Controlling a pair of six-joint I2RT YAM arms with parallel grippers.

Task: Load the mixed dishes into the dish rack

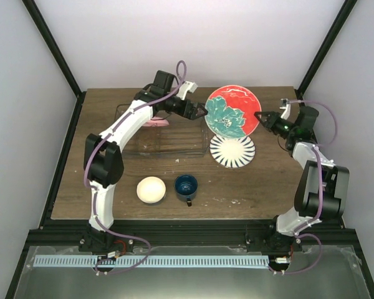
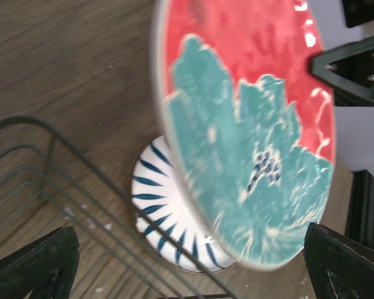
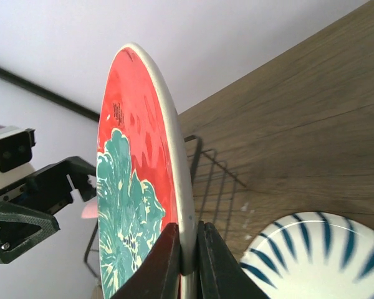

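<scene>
The red plate goes next atop the white striped plate (image 1: 232, 151) (image 3: 321, 252), flat and empty beneath it, as my right gripper lowers and draws back to release.
The red plate with teal flowers (image 1: 232, 112) is held tilted, face up, in the air by my right gripper (image 1: 259, 116), which is shut on its right rim (image 3: 187, 261). My left gripper (image 1: 202, 112) is open at the plate's left edge, its fingers (image 2: 43, 265) spread wide with the plate (image 2: 249, 124) in front of them. The wire dish rack (image 1: 162, 137) stands left of the plate. The pink plate (image 1: 156, 123) sits in the rack, mostly hidden by my left arm. The white striped plate (image 1: 232, 151) lies flat below the red one. The cream bowl (image 1: 151, 189) and the blue mug (image 1: 186, 186) stand near the front.
The rack's wires (image 2: 62, 187) run just below my left gripper, and they also show in the right wrist view (image 3: 212, 180). The striped plate (image 2: 162, 205) lies right beside the rack's right end. White walls and black frame posts enclose the table.
</scene>
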